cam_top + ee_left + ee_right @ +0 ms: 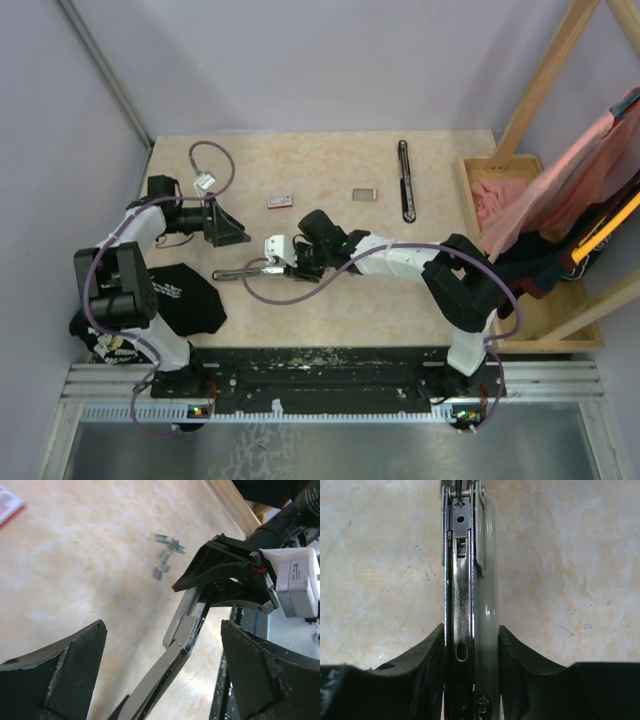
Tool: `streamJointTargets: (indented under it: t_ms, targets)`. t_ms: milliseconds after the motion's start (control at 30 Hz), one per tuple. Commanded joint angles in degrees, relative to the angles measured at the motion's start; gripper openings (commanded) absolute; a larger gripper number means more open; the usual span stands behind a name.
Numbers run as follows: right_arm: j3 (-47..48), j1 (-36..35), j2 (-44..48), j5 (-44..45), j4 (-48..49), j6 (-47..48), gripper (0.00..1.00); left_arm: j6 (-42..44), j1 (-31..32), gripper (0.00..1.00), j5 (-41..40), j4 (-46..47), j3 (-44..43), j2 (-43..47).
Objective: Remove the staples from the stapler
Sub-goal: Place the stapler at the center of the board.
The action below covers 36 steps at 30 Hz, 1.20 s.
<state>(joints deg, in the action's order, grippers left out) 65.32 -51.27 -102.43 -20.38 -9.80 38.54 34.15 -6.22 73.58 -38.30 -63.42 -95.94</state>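
The robot's right gripper will move the stapler outward and to the left in the top view, then set it down on empty table, because there are loose staples on the table.
My right gripper is shut on the stapler, its fingers pressing the grey body and metal staple channel from both sides. The top view shows the stapler low over the table, sticking out left of the right gripper. My left gripper is open wide, and the stapler's hinged end shows between its fingers without touching them. In the top view the left gripper sits just beyond the stapler's left end. Several small grey staples lie loose on the table.
A small red-and-white box lies near the staples. A long black bar lies at the back right. A wooden tray with pink cloth stands at the right edge. A black cloth lies by the left arm's base.
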Motion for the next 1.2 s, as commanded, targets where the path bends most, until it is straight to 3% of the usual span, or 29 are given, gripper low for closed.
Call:
streamJointTargets:
  t_ms: [0, 400, 833, 1167]
  targets:
    - [7.21, -0.41, -1.51, 2.61, 4.19, -7.56, 0.00, -7.23, -6.03, 1.00, -0.04, 9.75, -0.75, 3.65]
    - [19.96, -0.41, -13.14, 10.72, 2.10, -21.85, 0.00, -18.06, -12.16, 1.00, -8.58, 25.62, 9.30, 15.02]
    - [29.49, -0.50, -23.29, 12.34, -1.96, -29.09, 0.00, -23.56, -23.29, 1.00, -5.32, 29.82, 12.83, 16.38]
    - [29.77, -1.56, -22.95, 11.89, -3.38, -29.75, 0.39, -24.27, -24.46, 1.00, -6.99, 31.17, 14.39, 16.38]
